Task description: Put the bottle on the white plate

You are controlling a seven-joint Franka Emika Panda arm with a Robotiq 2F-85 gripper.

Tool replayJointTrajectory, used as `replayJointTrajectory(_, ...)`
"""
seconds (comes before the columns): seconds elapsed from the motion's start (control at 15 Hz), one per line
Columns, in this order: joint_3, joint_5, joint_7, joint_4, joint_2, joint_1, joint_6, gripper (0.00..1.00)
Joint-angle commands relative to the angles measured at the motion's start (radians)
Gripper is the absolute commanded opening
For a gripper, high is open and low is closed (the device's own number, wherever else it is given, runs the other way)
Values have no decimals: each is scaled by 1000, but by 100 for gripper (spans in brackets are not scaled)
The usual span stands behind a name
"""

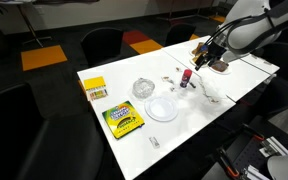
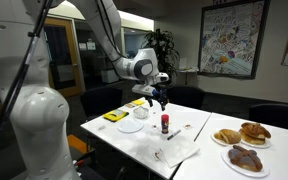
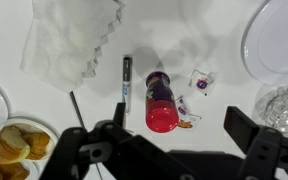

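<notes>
My gripper is open and higher than the bottle [image 3: 162,118], but not yet far enough outward to be over it. Next I should move it outward and lower it until the fingers are on either side of the bottle, then close them.
The bottle [image 3: 160,98], tiny and upright with a red cap and dark body, stands on the white table; it shows in both exterior views [image 1: 186,78] [image 2: 165,123]. My gripper [image 3: 169,135] is open and hovers higher than the bottle, but not yet far enough outward to be over it; the gripper holds nothing. In the exterior views the gripper [image 1: 198,62] [image 2: 159,100] hangs a little higher than the bottle and off to one side of it. The bare white plate [image 1: 162,108] [image 2: 131,126] lies apart from the bottle towards the crayon box; its rim shows in the wrist view [image 3: 274,40].
A clear glass bowl [image 1: 144,89] [image 3: 284,105] sits beside the plate. There are also a crayon box [image 1: 123,121], a yellow box [image 1: 95,89], a pen [image 3: 127,78], crumpled paper [image 3: 74,40], small wrappers [image 3: 200,80] and pastry plates [image 2: 246,158] [image 3: 14,145].
</notes>
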Motion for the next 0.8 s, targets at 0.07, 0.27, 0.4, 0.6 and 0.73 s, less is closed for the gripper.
replayJointTrajectory(0.07,-3,31,-37,87,151,-17,129,100)
replayJointTrajectory(0.27,27,108,-81,133,231,-32,177,100)
replayJointTrajectory(0.4,55,158,-118,165,281,-51,190,100)
replayJointTrajectory(0.6,106,218,-165,215,346,-94,191,100)
replayJointTrajectory(0.73,113,210,-167,241,376,-105,186,100)
